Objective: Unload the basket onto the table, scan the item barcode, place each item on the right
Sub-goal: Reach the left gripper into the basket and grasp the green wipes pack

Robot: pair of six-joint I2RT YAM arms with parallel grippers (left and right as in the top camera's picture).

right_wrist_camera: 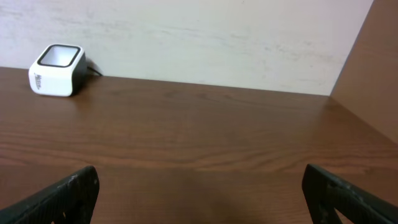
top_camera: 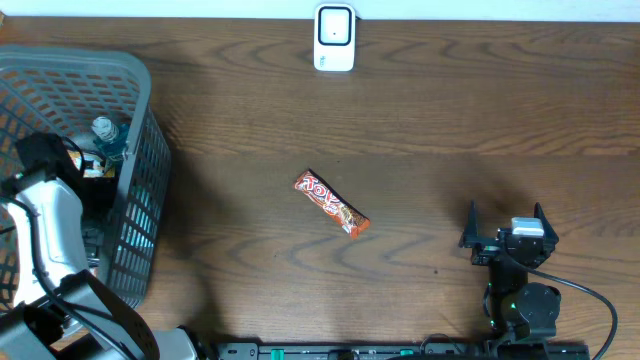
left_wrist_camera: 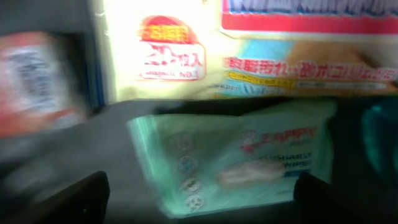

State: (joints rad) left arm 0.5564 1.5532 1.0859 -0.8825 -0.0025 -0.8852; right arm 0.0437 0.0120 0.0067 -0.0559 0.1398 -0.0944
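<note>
My left gripper moves down farther into the basket (top_camera: 140,110) next, onto the wipes pack's edge by the round icons, since that edge lies between its open fingers.
My left arm (top_camera: 48,215) reaches down into the grey basket (top_camera: 140,110), where its gripper is hidden from above. In the left wrist view the left gripper (left_wrist_camera: 200,193) is open just over a green wipes pack (left_wrist_camera: 242,155), with one dark finger on either side of the pack and not touching it. Behind the pack lies a cream package with red print (left_wrist_camera: 249,50), and a blurred red item (left_wrist_camera: 34,81) sits at the left. No barcode shows. The white scanner (top_camera: 334,38) stands at the table's far edge. My right gripper (top_camera: 506,215) rests open and holds nothing.
An orange candy bar (top_camera: 331,203) lies on the brown table near its middle. A bottle (top_camera: 106,135) stands in the basket beside my left arm. In the right wrist view the scanner (right_wrist_camera: 57,70) sits far left, against the pale wall.
</note>
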